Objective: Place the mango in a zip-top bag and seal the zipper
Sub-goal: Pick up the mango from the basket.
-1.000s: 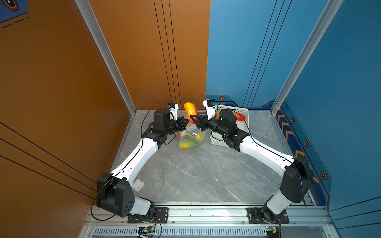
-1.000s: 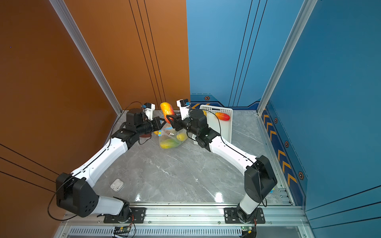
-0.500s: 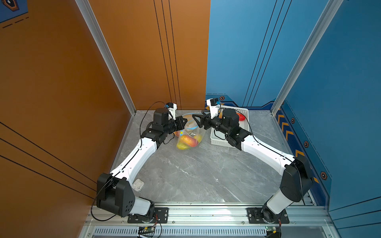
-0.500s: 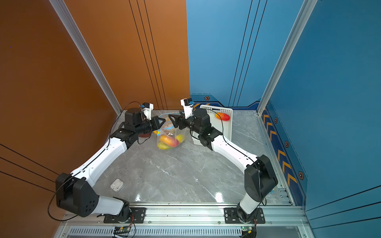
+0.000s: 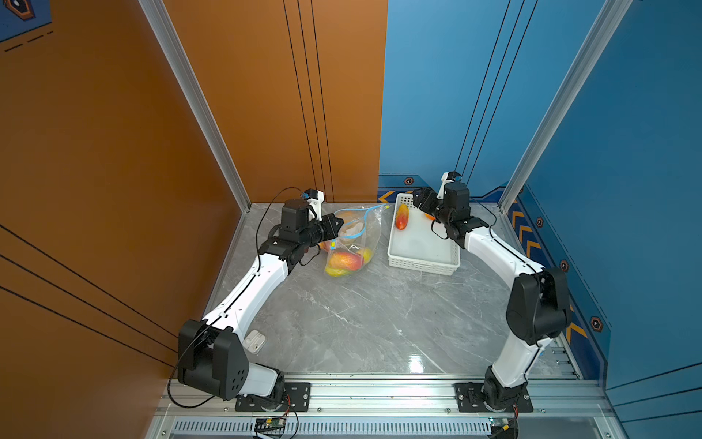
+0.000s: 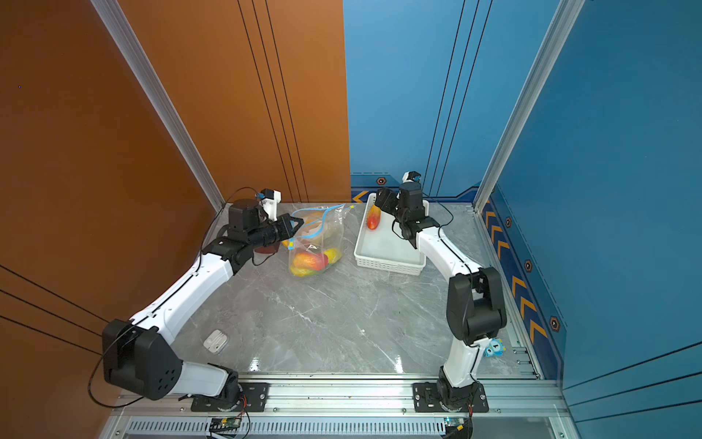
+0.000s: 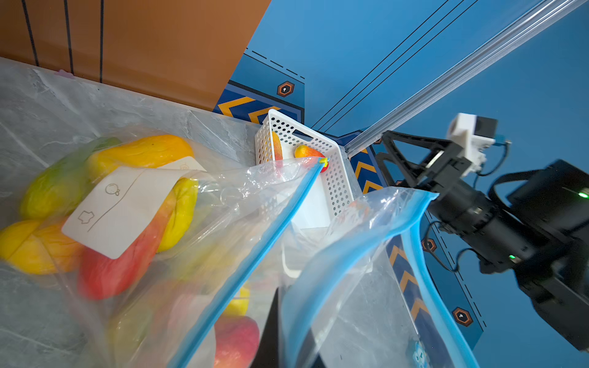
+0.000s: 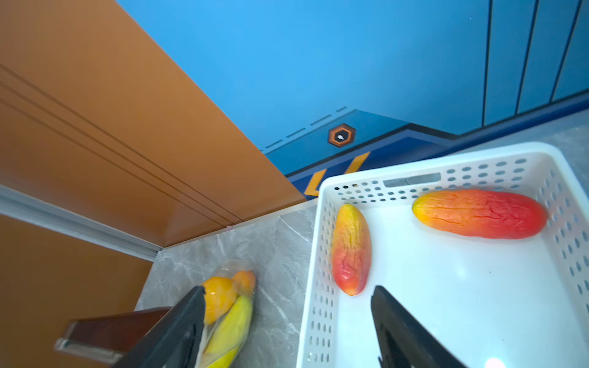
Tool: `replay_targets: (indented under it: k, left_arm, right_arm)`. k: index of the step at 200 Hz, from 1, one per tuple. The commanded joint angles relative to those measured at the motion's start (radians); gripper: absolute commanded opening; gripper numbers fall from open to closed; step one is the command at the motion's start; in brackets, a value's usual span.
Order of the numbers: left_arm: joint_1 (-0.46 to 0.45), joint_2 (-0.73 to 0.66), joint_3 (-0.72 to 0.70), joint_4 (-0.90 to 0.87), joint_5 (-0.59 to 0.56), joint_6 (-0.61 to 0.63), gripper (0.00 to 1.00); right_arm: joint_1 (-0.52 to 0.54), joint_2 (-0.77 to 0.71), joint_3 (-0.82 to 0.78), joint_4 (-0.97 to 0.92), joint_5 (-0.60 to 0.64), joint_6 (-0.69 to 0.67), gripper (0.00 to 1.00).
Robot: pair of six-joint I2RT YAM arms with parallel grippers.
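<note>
Next, my right gripper lowers its open fingers into the basket across the mango's middle (image 5: 401, 217) (image 8: 351, 250), since the mango lies lengthwise below, along the basket's side.
The clear zip-top bag (image 5: 357, 243) (image 6: 321, 243) stands on the grey table, its blue zipper (image 7: 255, 264) apart and its mouth open. Several red and yellow mangoes (image 5: 343, 262) (image 7: 121, 267) lie inside it. My left gripper (image 5: 336, 228) (image 6: 298, 224) (image 7: 287, 344) is shut on the bag's rim at the zipper. My right gripper (image 5: 419, 199) (image 6: 383, 201) (image 8: 288, 306) hangs open and empty over the far end of the white basket (image 5: 421, 266) (image 8: 322, 255). A mango (image 5: 402, 217) (image 8: 350, 248) lies just ahead of its fingers, a second mango (image 8: 481, 213) further in.
A dark brown object (image 6: 266, 249) (image 8: 111, 331) sits under the left wrist beside the bag. A small white item (image 5: 255, 340) lies on the table near the left arm's base. Orange and blue walls close in behind the bag and basket.
The right gripper held a mango above the bag's mouth, let it drop into the bag, opened wide and swung right to the basket. The left gripper kept its hold on the rim.
</note>
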Motion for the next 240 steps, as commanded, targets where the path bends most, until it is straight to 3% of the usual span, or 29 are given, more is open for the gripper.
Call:
replay_targets:
  k: [1, 54, 69, 99, 137, 161, 190, 225, 240]
  left_arm:
    - [0.013, -0.027, -0.012, 0.04, 0.02, 0.011, 0.0]
    - [0.026, -0.037, -0.024, 0.038, 0.026, 0.011, 0.0]
    - [0.029, -0.04, -0.025, 0.037, 0.025, 0.013, 0.0]
    - [0.034, -0.044, -0.029, 0.035, 0.027, 0.015, 0.0]
    - [0.04, -0.047, -0.028, 0.032, 0.026, 0.017, 0.0]
    - [0.041, -0.041, -0.025, 0.03, 0.032, 0.018, 0.0]
    - [0.041, -0.041, -0.02, 0.029, 0.032, 0.013, 0.0]
    - [0.038, -0.044, -0.007, 0.03, 0.03, 0.011, 0.0]
    - [0.036, -0.044, -0.002, 0.031, 0.031, 0.012, 0.0]
  right_arm:
    - [-0.01, 0.18, 0.166, -0.245, 0.002, 0.048, 0.81]
    - [-0.044, 0.594, 0.644, -0.391, -0.157, 0.085, 0.77]
    - [-0.045, 0.675, 0.759, -0.455, -0.151, 0.091, 0.77]
    - [-0.046, 0.755, 0.831, -0.476, -0.158, 0.117, 0.75]
    - [-0.04, 0.793, 0.861, -0.478, -0.207, 0.129, 0.54]
    - [-0.037, 0.726, 0.806, -0.481, -0.204, 0.111, 0.42]
    - [-0.029, 0.482, 0.601, -0.425, -0.155, 0.046, 0.32]
    - [0.002, 0.046, 0.121, 0.04, -0.177, 0.022, 0.29]
    - [0.042, -0.056, 0.018, 0.203, -0.207, -0.002, 0.29]
